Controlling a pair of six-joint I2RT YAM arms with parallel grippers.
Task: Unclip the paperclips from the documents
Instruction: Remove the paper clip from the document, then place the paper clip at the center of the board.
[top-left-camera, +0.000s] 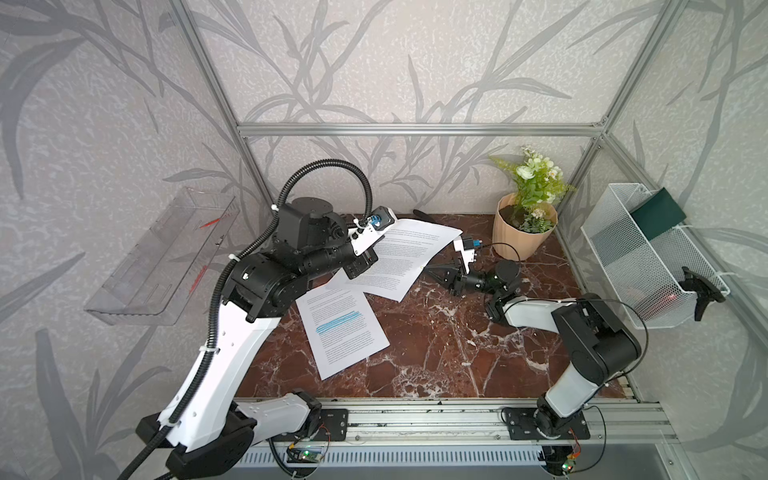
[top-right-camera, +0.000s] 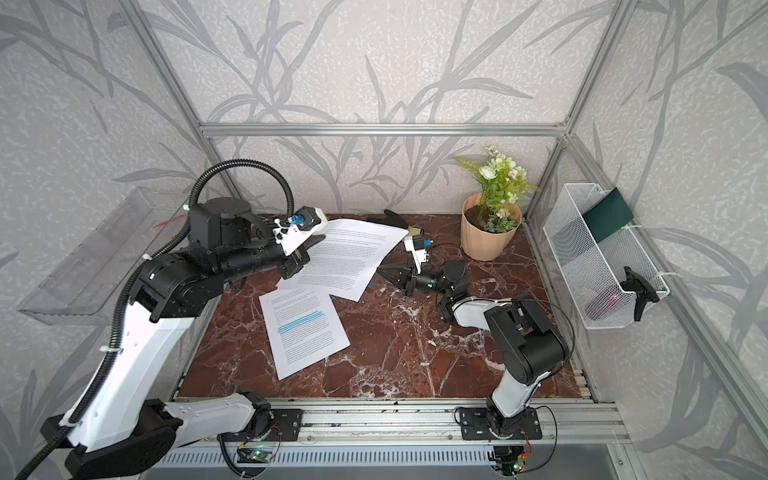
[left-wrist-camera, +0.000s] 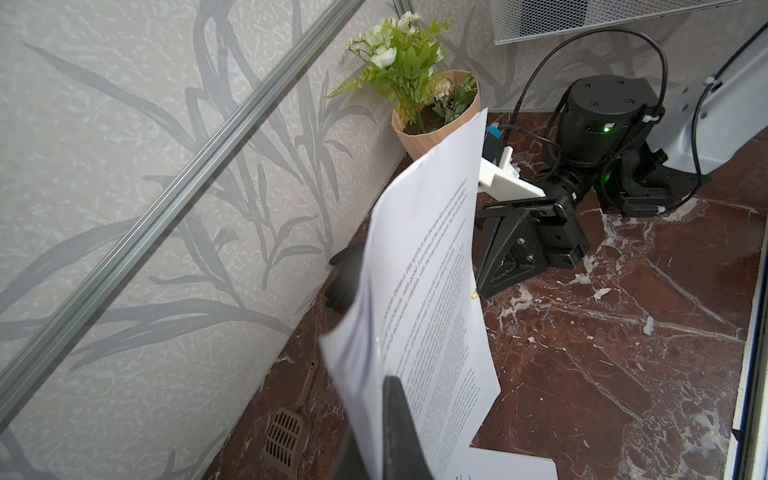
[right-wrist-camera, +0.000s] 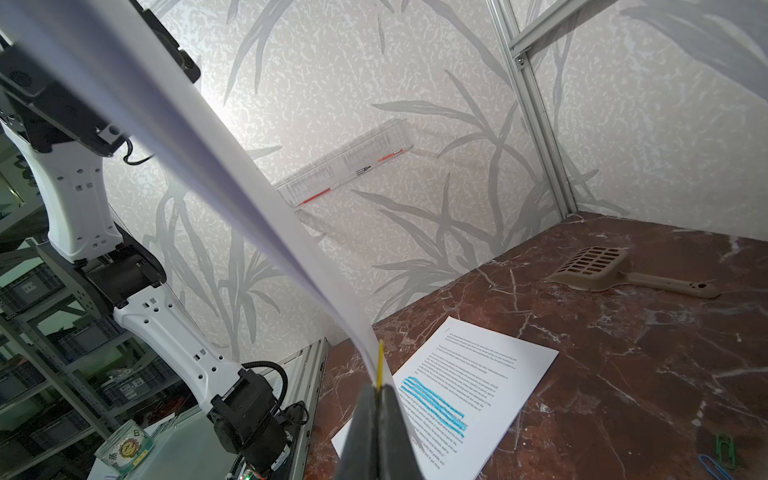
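I will pull the clip off the sheets with my right gripper, lower it onto the bare marble below, just clear of the paper's edge, and release it.
One of the documents (top-left-camera: 407, 257) is lifted off the marble table, and my left gripper (left-wrist-camera: 380, 386) is shut on its edge. On the sheets' opposite edge sits a yellow paperclip (right-wrist-camera: 380, 361), also seen in the left wrist view (left-wrist-camera: 475, 295). My right gripper (right-wrist-camera: 379, 388) is shut on that clip, at the paper's right edge in both top views (top-left-camera: 426, 268) (top-right-camera: 380, 269). The other document (top-left-camera: 340, 332), with blue highlighter lines, lies flat nearer the front (right-wrist-camera: 457, 390). A green paperclip (right-wrist-camera: 725, 451) and a blue paperclip (right-wrist-camera: 712, 467) lie loose on the table.
A potted plant (top-left-camera: 525, 232) stands at the back right. A white mesh basket (top-left-camera: 648, 257) hangs on the right wall and a clear tray (top-left-camera: 166, 257) on the left wall. A brown slotted scoop (right-wrist-camera: 602, 266) and a black glove (left-wrist-camera: 347, 274) lie by the back wall.
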